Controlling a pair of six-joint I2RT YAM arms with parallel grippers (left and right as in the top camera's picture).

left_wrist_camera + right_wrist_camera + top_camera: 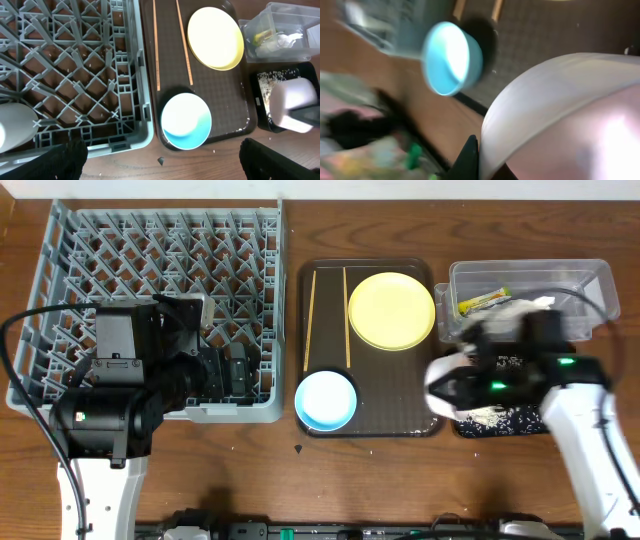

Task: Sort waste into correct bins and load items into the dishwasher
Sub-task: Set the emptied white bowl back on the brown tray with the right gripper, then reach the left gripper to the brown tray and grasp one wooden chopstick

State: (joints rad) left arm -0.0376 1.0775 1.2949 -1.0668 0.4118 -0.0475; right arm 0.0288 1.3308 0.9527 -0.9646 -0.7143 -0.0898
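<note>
Next I should swing and lower my right gripper to free the bowl's rim on the serving tray's bare corner (404, 388), since that corner lies below, to its left in the overhead view.
The grey dish rack (160, 240) fills the left. My left gripper (235, 370) hangs open and empty over its near right corner; a white cup (15, 132) stands in the rack beside it. My right gripper (468, 387) is shut on the rim of a white bowl (442, 372), tilted over the black tray (525, 427), which holds rice scraps (490, 416). The clear tub (600, 280) holds the yellow-green wrapper (482, 301) and the tissue (515, 308). The yellow plate (391, 310), blue bowl (326, 399) and two chopsticks (311, 310) lie on the brown serving tray (400, 400).
The brown serving tray sits between the rack and the two bins. A small dark crumb (298, 447) lies on the wooden table in front of the blue bowl. The left arm's body (100, 420) covers the rack's near left part.
</note>
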